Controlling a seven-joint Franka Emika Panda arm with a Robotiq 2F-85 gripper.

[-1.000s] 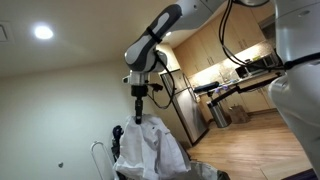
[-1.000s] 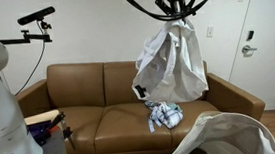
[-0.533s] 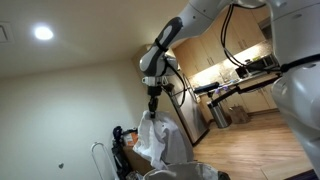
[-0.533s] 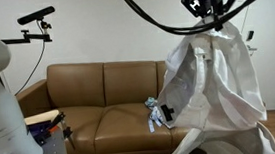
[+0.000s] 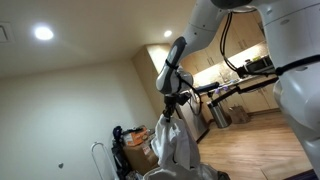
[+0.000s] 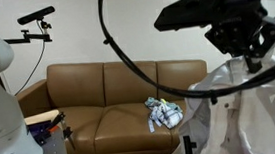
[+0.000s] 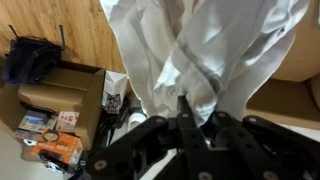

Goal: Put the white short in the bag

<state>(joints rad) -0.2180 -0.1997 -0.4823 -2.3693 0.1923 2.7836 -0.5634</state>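
I will next lower my gripper down toward the bag's top [image 5: 186, 173] and let go of the white short's fold there, because my gripper still holds the fold well above the bag.
The white short [image 5: 172, 142] hangs in floppy folds from my gripper [image 5: 168, 101], which is shut on its top. In an exterior view the gripper [image 6: 238, 50] looms close to the camera, and the white short [image 6: 253, 117] drapes under it at the right. The wrist view shows the black fingers [image 7: 183, 108] pinching the white short [image 7: 205, 50], which fills the upper middle. In the other exterior view the bag's [image 5: 200, 175] whitish top shows only at the bottom edge, just below the hanging cloth. In the wrist view the bag is hidden.
A brown sofa [image 6: 89, 101] holds a checked cloth [image 6: 164, 113]. Cardboard boxes [image 7: 60, 100] and a small black bag [image 7: 30, 60] sit on the wood floor. A kitchen with cabinets [image 5: 215, 55] lies behind. A camera stand [image 6: 34, 18] stands at the upper left.
The arm has swung the hanging short to the right in both exterior views and nearer to one camera, over the bag. The gripper stayed shut on the cloth.
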